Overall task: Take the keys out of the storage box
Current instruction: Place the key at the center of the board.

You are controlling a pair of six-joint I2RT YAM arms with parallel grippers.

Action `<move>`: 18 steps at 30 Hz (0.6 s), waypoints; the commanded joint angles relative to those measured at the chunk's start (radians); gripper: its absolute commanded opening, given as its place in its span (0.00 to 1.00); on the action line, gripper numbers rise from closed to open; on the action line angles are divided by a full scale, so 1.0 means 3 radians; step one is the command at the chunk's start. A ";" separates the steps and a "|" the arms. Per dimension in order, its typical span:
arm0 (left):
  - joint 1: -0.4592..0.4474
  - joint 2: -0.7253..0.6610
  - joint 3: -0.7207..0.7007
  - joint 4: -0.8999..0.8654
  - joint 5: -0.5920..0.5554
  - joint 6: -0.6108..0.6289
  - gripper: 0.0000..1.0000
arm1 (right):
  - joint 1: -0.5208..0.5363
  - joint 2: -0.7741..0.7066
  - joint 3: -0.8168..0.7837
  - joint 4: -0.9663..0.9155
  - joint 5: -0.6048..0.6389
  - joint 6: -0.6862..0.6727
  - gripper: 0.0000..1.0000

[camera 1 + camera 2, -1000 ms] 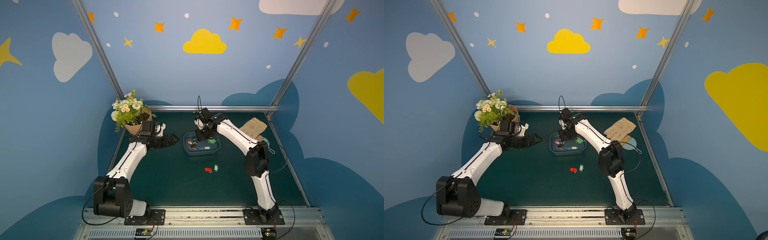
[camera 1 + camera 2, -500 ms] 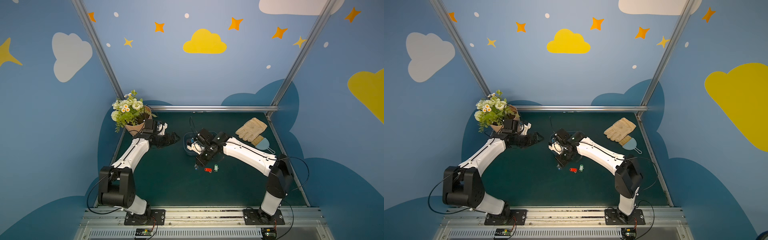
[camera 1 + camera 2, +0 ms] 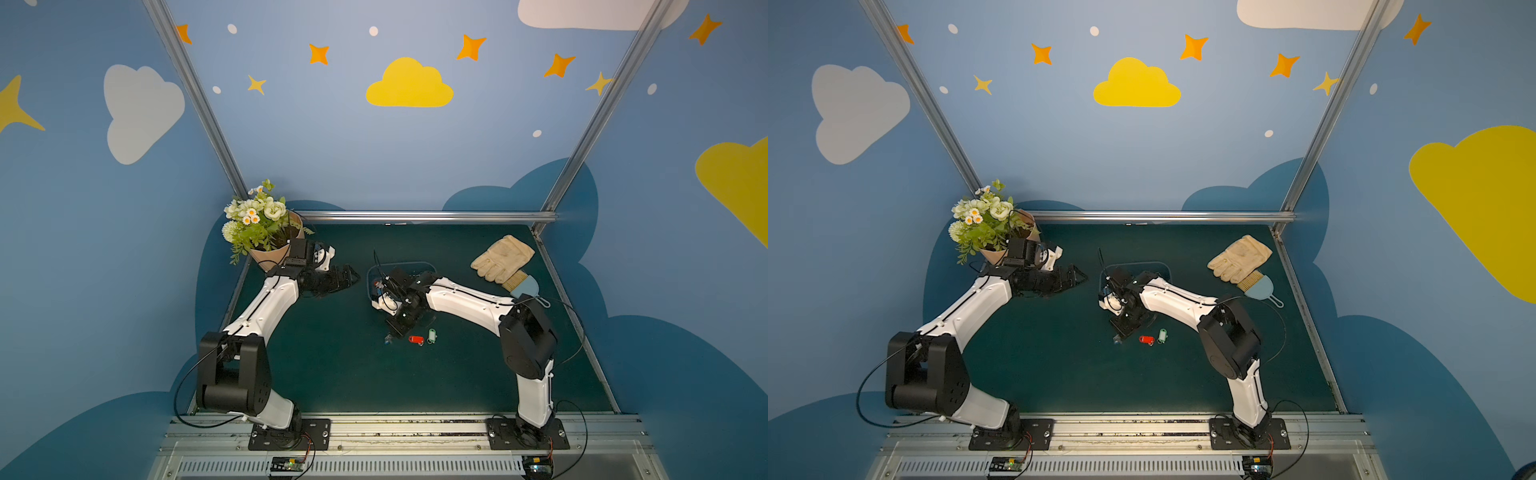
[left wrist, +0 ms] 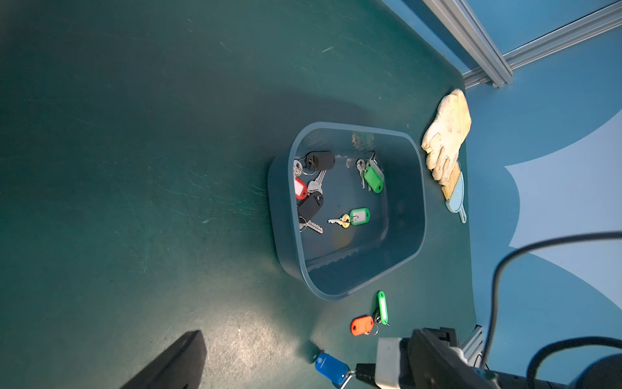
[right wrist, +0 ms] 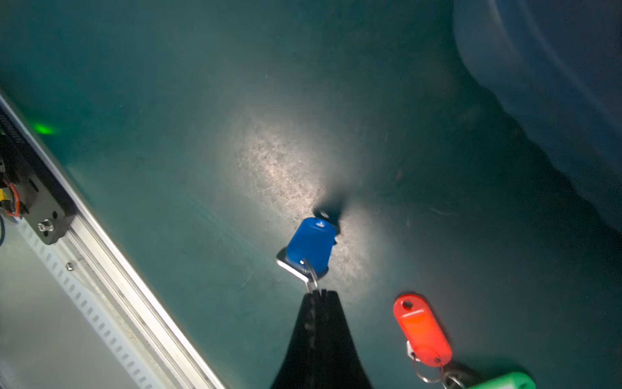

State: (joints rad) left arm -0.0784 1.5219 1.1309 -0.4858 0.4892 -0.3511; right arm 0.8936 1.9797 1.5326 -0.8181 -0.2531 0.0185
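Note:
My right gripper needs to go down next and let go of the ring of the blue tagged key (image 5: 311,246), as bare mat beside the orange-red tagged key is just below the fingers.
The storage box (image 4: 350,127) is a blue-grey tub at mid-table, its rim also seen in both top views (image 3: 415,263) (image 3: 1150,262). Several keys lie in it, with black (image 4: 319,160), red (image 4: 300,188) and green (image 4: 359,216) tags. On the mat in front of it lie an orange-red tagged key (image 4: 361,325) (image 5: 422,331) and a green tagged key (image 4: 382,307). My right gripper (image 5: 318,292) (image 3: 395,330) is shut on the ring of a blue tagged key (image 5: 311,246) (image 4: 331,367), low over the mat beside those two. My left gripper (image 3: 351,274) hangs open left of the box, holding nothing.
A peach flower pot (image 3: 270,249) stands at the back left, just behind my left wrist. A beige glove (image 3: 503,257) and a small blue brush (image 3: 521,284) lie at the back right. The metal front rail (image 5: 111,262) runs near the blue key.
My right arm has swung from over the box to the mat in front of it, carrying the blue tagged key down. The left gripper has stayed open near the pot.

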 commanded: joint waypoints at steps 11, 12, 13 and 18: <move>0.0032 -0.0128 -0.0070 -0.0028 -0.0051 0.0052 1.00 | -0.0161 -0.0018 -0.0324 0.0231 0.0033 0.0097 0.00; 0.0034 -0.0128 -0.0071 -0.0033 -0.0055 0.0058 1.00 | -0.0161 -0.0018 -0.0317 0.0235 0.0031 0.0092 0.00; 0.0034 -0.0128 -0.0070 -0.0040 -0.0060 0.0060 1.00 | -0.0166 -0.0018 -0.0309 0.0237 0.0017 0.0087 0.00; 0.0041 -0.0154 -0.0098 -0.0048 -0.0091 0.0062 1.00 | -0.0108 -0.0016 -0.0270 0.0232 -0.0059 0.0000 0.00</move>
State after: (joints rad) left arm -0.0719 1.4982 1.1160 -0.4858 0.4702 -0.3443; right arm 0.8486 1.9797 1.4322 -0.7563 -0.2501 0.0410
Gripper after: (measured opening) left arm 0.999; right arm 0.044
